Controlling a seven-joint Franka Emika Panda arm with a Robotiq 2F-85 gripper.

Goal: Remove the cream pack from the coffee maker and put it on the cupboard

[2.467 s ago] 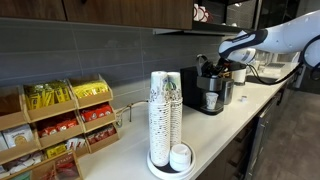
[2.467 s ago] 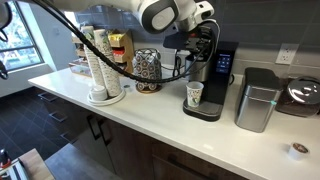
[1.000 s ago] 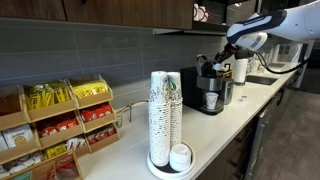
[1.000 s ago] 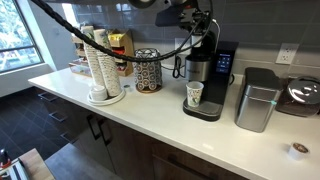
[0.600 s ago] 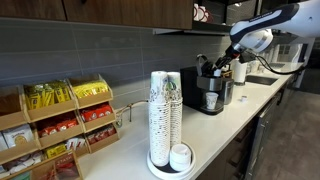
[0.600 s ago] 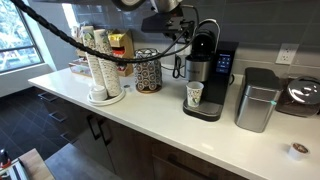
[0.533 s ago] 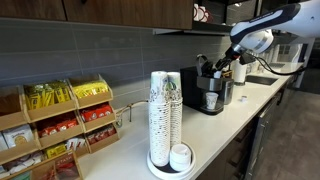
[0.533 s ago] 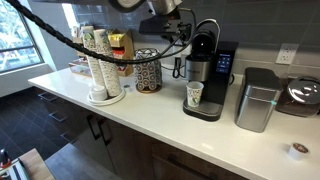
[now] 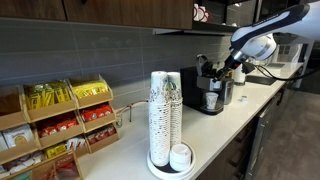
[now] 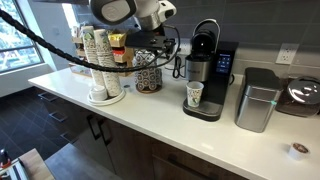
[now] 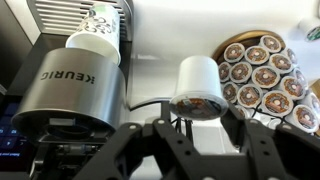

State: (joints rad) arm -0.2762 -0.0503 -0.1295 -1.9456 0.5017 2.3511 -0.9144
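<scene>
The cream pack (image 11: 195, 85) goes down next onto the bare white top in front of the basket for release, since that spot lies clear below my gripper.
The black and silver Keurig coffee maker (image 9: 208, 90) (image 10: 205, 72) stands on the white-topped cupboard (image 10: 140, 118), with a paper cup (image 10: 194, 95) under its spout. In the wrist view the machine (image 11: 70, 90) lies to the left. My gripper (image 11: 197, 118) is shut on the cream pack (image 11: 195, 85), a small pod with a dark round foil lid, held above the white top (image 11: 150, 55) between the machine and a basket of pods. In both exterior views the gripper (image 9: 227, 68) (image 10: 158, 45) hangs beside the machine; the pack is too small to see there.
A round patterned basket (image 10: 148, 72) (image 11: 262, 72) holds several pods. Tall paper-cup stacks (image 9: 165, 115) (image 10: 100, 65) stand on a tray. Snack boxes (image 9: 55, 120) line the wall. A silver canister (image 10: 256, 100) and another black appliance (image 10: 303, 95) stand past the coffee maker.
The arm has swung away from the top of the coffee maker toward the pod basket, with the cream pack in the gripper.
</scene>
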